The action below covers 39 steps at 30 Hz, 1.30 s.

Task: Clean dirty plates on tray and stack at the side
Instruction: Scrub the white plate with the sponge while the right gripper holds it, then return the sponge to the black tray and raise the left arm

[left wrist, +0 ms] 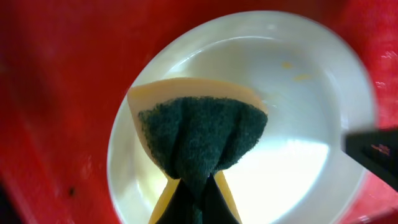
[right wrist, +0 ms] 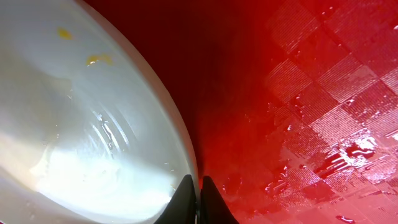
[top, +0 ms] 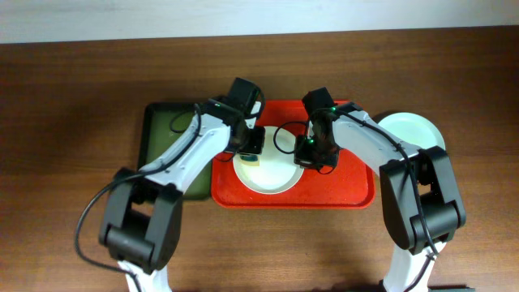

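Note:
I need to lift the sponge up off the plate with my left gripper next, then bring it over the dark green tray and lower it there.
A white plate (top: 272, 177) with small yellow smears (right wrist: 96, 60) lies on the red tray (top: 349, 191). My left gripper (top: 250, 154) is shut on a yellow sponge with a dark green scouring face (left wrist: 199, 134) and holds it above the plate. My right gripper (top: 313, 157) is shut on the plate's right rim, one finger inside and one outside (right wrist: 199, 183). A pale mint green plate (top: 415, 130) lies on the table to the right of the tray.
A dark green black-rimmed tray (top: 158, 130) lies just left of the red tray, partly under my left arm. The red tray's floor (right wrist: 311, 93) is wet to the right of the plate. Brown wooden table (top: 65, 162) all around.

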Available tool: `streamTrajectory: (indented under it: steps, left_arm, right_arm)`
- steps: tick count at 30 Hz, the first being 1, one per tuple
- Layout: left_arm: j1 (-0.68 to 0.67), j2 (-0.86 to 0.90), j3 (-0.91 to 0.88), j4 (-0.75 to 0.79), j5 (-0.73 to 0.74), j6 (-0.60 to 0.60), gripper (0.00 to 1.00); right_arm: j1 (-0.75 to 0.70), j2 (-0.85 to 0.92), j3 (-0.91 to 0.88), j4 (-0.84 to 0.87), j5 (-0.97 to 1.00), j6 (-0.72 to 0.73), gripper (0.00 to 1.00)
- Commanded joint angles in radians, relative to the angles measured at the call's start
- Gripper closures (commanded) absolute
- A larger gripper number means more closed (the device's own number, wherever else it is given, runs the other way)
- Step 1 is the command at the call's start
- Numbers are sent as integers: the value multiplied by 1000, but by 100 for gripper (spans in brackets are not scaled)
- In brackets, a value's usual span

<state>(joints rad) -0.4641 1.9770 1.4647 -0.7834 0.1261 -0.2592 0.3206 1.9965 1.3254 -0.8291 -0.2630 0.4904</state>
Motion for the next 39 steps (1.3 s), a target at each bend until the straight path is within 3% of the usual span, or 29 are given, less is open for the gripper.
streamTrajectory:
  steps: [1, 4, 6, 8, 9, 12, 18, 21, 24, 32, 39]
  left_arm:
    - [-11, 103, -10, 38, -21, -26, 100]
    - [-12, 186, -9, 45, 32, -77, 100]
    - [-19, 213, -9, 39, 220, -66, 100]
    - [-19, 208, -2, 43, 571, 39, 100]
    - [-11, 199, 13, 39, 646, 48, 100]
    - [40, 105, 79, -38, 505, 47, 100]
    - [166, -129, 114, -234, -84, 48, 100]
    - [197, -126, 101, -280, -229, 48, 100]
    - [239, -124, 30, -265, -245, 43, 100]
    - [317, -124, -204, -26, -247, 40, 100]
    - [317, -124, -236, 24, -247, 40, 100]
  right_arm:
    - [7, -13, -3, 5, 16, -3, 96]
    - [8, -13, -3, 7, 16, -3, 96]
    - [8, -13, -3, 8, 16, -3, 96]
    - [8, -11, -3, 8, 16, -3, 96]
    - [8, -11, -3, 8, 16, -3, 96]
    - [8, -11, -3, 7, 16, -12, 96]
    - [8, -11, -3, 7, 16, -14, 96]
    - [8, -11, -4, 7, 16, -14, 96]
    - [8, -11, -3, 7, 16, -14, 96]
    - [8, -11, -3, 7, 18, -14, 96]
    - [8, -11, -3, 7, 35, -14, 96]
